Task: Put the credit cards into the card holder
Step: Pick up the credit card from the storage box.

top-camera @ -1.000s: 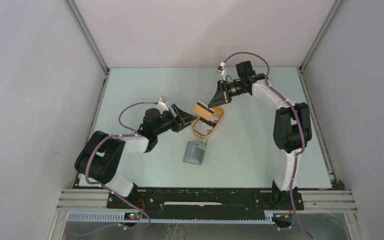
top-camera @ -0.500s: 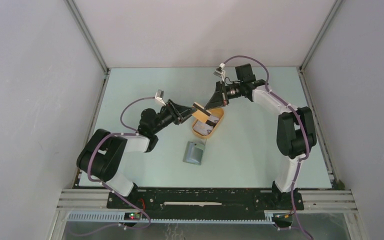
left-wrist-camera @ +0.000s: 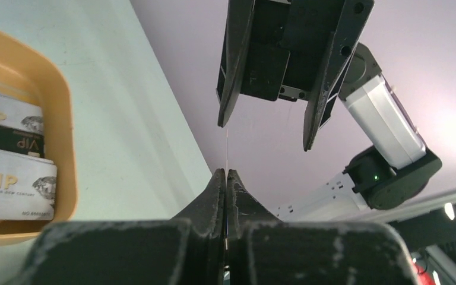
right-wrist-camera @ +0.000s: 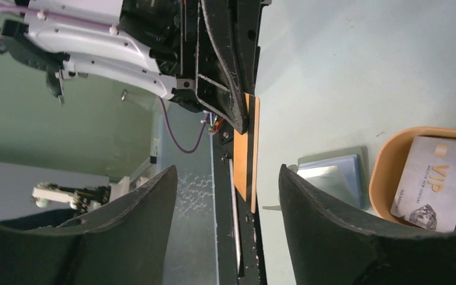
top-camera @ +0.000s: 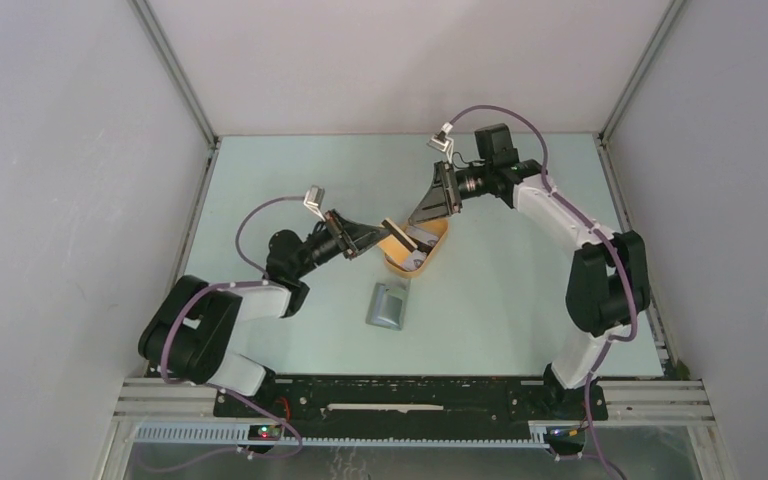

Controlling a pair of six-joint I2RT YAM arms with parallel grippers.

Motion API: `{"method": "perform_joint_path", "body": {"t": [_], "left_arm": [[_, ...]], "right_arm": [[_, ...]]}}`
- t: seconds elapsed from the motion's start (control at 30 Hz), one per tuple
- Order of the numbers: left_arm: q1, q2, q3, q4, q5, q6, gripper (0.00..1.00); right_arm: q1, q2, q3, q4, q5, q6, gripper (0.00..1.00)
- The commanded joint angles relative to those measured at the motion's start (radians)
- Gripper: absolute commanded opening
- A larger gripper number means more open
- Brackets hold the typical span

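Note:
My right gripper moves back toward my left gripper next, bringing its open fingers around the card's free edge (top-camera: 402, 235) (right-wrist-camera: 253, 167).
A tan credit card with a dark stripe (top-camera: 395, 232) hangs in the air over the orange tray's left end, and my left gripper (top-camera: 374, 238) is shut on it. In the left wrist view the card (left-wrist-camera: 227, 148) shows edge-on as a thin line rising from the closed left gripper (left-wrist-camera: 226, 176). My right gripper (top-camera: 428, 206) stands open just beyond it, its jaws either side of the card (right-wrist-camera: 240, 166) without touching. More credit cards, whitish (left-wrist-camera: 12, 187) and black (left-wrist-camera: 6, 138), lie in the tray. The grey-green card holder (top-camera: 390, 305) lies flat on the table in front of the tray.
The orange oval tray (top-camera: 434, 244) sits mid-table between the two arms. White walls with metal corner posts enclose the table on three sides. The arms' base rail (top-camera: 410, 395) runs along the near edge.
The right gripper carried the tan card to the left gripper, which shut on it; the right gripper then opened and let go. The left arm rose and drew back a little.

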Motion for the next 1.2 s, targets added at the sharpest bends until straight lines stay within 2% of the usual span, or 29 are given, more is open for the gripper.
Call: {"method": "perform_joint_path", "body": {"t": [0.0,0.1,0.2,0.3,0.37,0.63,0.97,1.17], "left_arm": [[0.003,-0.100,-0.012,-0.009,0.125,0.105,0.00],[0.004,-0.168,0.008,-0.145,0.186,0.185,0.00],[0.002,-0.235,0.036,-0.321,0.237,0.292,0.00],[0.000,-0.295,0.071,-0.500,0.272,0.403,0.00],[-0.004,-0.319,0.085,-0.555,0.293,0.454,0.00],[-0.049,-0.338,0.110,-0.564,0.319,0.480,0.00],[-0.065,-0.349,0.114,-0.564,0.312,0.486,0.00],[-0.065,-0.338,0.126,-0.564,0.310,0.489,0.00]], "right_arm": [[0.035,-0.093,0.011,-0.123,-0.027,-0.174,0.73],[0.065,-0.107,0.025,-0.235,0.016,-0.294,0.73],[0.091,-0.125,0.024,-0.268,0.030,-0.348,0.73],[0.109,-0.138,0.020,-0.272,0.024,-0.351,0.71],[0.120,-0.140,0.015,-0.265,0.007,-0.343,0.67],[0.173,-0.130,0.002,-0.246,-0.005,-0.322,0.54],[0.179,-0.109,-0.012,-0.267,0.003,-0.336,0.48],[0.190,-0.101,-0.017,-0.309,0.006,-0.380,0.41]]}}
